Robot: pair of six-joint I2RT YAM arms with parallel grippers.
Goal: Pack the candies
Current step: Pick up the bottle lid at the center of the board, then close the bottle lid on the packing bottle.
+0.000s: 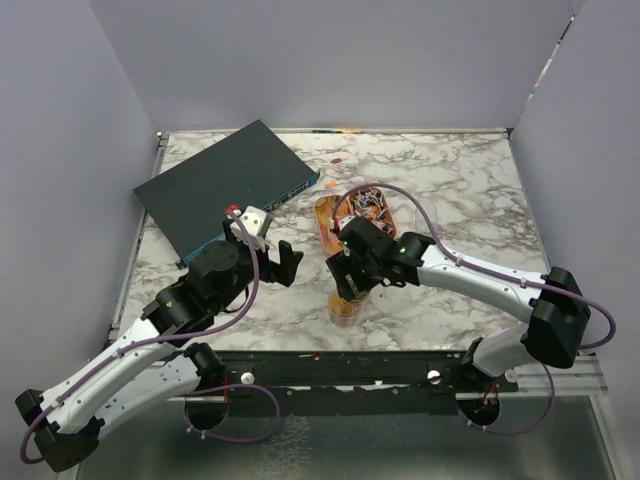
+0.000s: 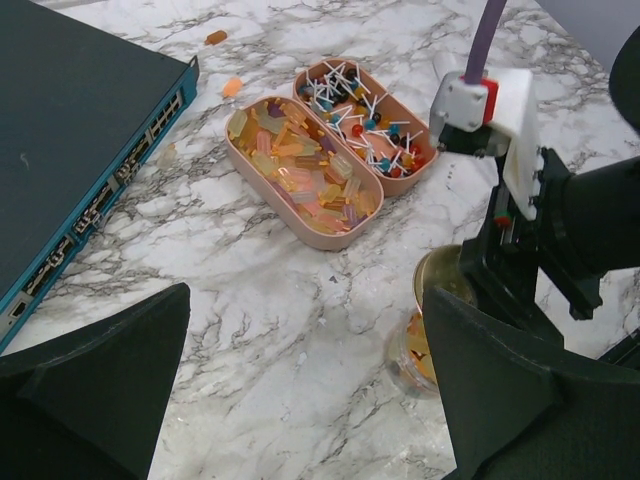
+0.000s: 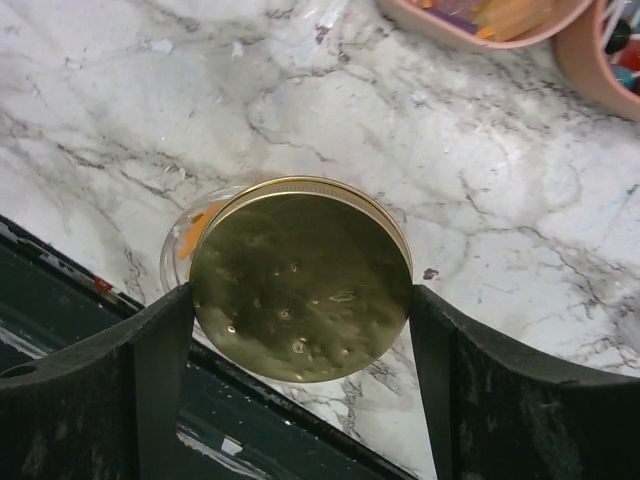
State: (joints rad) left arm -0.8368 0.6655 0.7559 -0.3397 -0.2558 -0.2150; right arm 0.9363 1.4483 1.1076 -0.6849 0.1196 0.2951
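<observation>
The jar's opening [image 3: 196, 230] is uncovered below and back from my right gripper, so my right gripper will next carry the gold lid [image 3: 300, 280] back and down and release it there.
My right gripper [image 3: 300, 330] is shut on a round gold lid [image 3: 300, 280], its fingers pressed against the lid's two sides. The lid hangs just above a small clear jar [image 3: 178, 245] with orange candies [image 3: 192, 232] inside; the jar [image 1: 343, 308] stands near the table's front edge. Behind it lie two oval peach trays: one holds orange-yellow candies [image 2: 305, 170], the other mixed red, blue, black and orange lollipops on white sticks. My left gripper [image 2: 305, 390] is open over bare marble left of the jar [image 2: 412, 352], holding nothing.
A dark blue network switch [image 1: 225, 185] lies at the back left, close to the trays. Stray candies [image 2: 216, 37] lie on the marble beside it. The black front rail [image 3: 90, 330] runs just in front of the jar. Grey walls close in the table.
</observation>
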